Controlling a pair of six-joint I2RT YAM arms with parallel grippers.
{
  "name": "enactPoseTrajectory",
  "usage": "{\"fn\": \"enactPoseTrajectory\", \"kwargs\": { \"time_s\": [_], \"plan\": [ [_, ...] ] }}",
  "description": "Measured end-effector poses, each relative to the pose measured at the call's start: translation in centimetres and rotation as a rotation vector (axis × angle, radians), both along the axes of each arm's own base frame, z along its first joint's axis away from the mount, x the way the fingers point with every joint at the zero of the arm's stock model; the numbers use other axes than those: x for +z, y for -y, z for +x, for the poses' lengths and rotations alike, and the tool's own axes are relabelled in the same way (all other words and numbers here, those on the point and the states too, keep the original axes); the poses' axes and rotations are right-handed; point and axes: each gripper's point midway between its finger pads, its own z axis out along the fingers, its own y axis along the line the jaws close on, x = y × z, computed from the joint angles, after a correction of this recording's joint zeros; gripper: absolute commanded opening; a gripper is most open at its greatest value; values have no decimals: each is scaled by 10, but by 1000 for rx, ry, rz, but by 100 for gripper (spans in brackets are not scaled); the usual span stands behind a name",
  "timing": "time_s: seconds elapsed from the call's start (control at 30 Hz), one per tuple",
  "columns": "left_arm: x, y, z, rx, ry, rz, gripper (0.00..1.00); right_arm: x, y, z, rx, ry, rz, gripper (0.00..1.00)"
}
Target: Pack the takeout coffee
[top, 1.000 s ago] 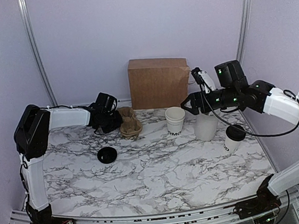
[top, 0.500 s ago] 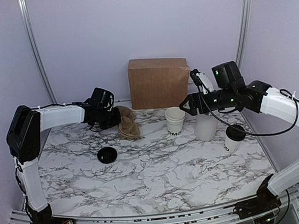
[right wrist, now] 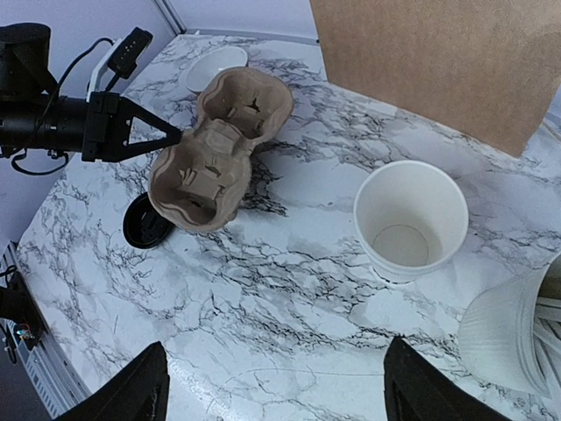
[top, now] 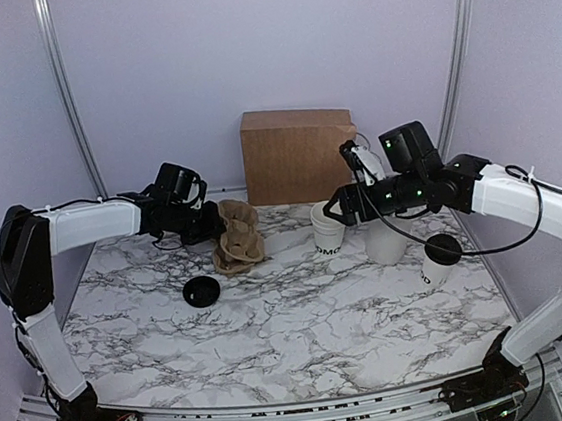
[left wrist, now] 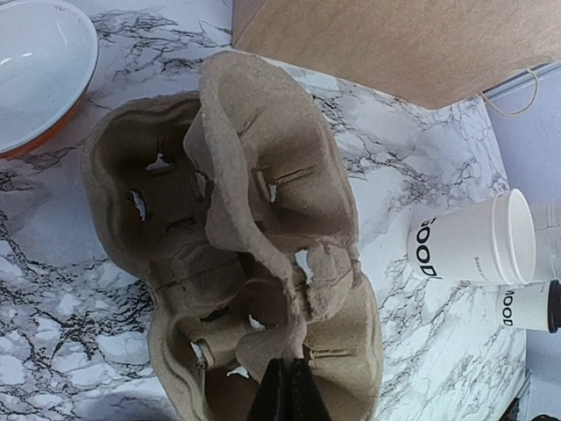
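Note:
Next, my left gripper brings the carrier (top: pixel 236 237) across, back, down and releases. Bare tabletop short of the cups lies below it, to its right in the top view.
The takeout coffee (top: pixel 441 257), a white cup with a black lid, stands at the right side of the table; its edge shows in the left wrist view (left wrist: pixel 531 307). A brown pulp cup carrier (top: pixel 236 237) hangs tilted, its low end near the table. My left gripper (left wrist: pixel 287 388) is shut on the carrier's (left wrist: pixel 237 219) side rim; from above the gripper (top: pixel 210 223) is at the carrier's left. My right gripper (right wrist: pixel 272 386) is open and empty, hovering (top: pixel 338 209) by a lidless white cup (top: pixel 329 229), left of the coffee.
A brown box (top: pixel 298 154) stands at the back. A frosted tumbler (top: pixel 387 239) stands between the lidless cup (right wrist: pixel 409 219) and the coffee. A loose black lid (top: pixel 201 291) lies below the carrier (right wrist: pixel 215 149). A white bowl (right wrist: pixel 215 68) sits at the back left.
My left gripper has lifted the carrier off another carrier beneath it, tilted it on edge and drawn it slightly left. My right gripper has moved left, over the lidless cup.

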Motion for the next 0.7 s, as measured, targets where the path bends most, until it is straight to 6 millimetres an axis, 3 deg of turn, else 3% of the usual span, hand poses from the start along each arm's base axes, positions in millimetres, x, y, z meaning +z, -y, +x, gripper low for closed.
{"fn": "enactPoseTrajectory", "kwargs": {
  "time_s": [0.47,0.57,0.7],
  "plan": [
    [25,15,-23,-39,18,-112,0,7,2,7,-30,42,-15,81],
    [28,31,-38,-59,15,-132,0,13,8,8,-51,69,-25,81],
    [30,67,-71,-103,5,-167,0,31,18,7,-78,126,-27,81]
  ]
}}
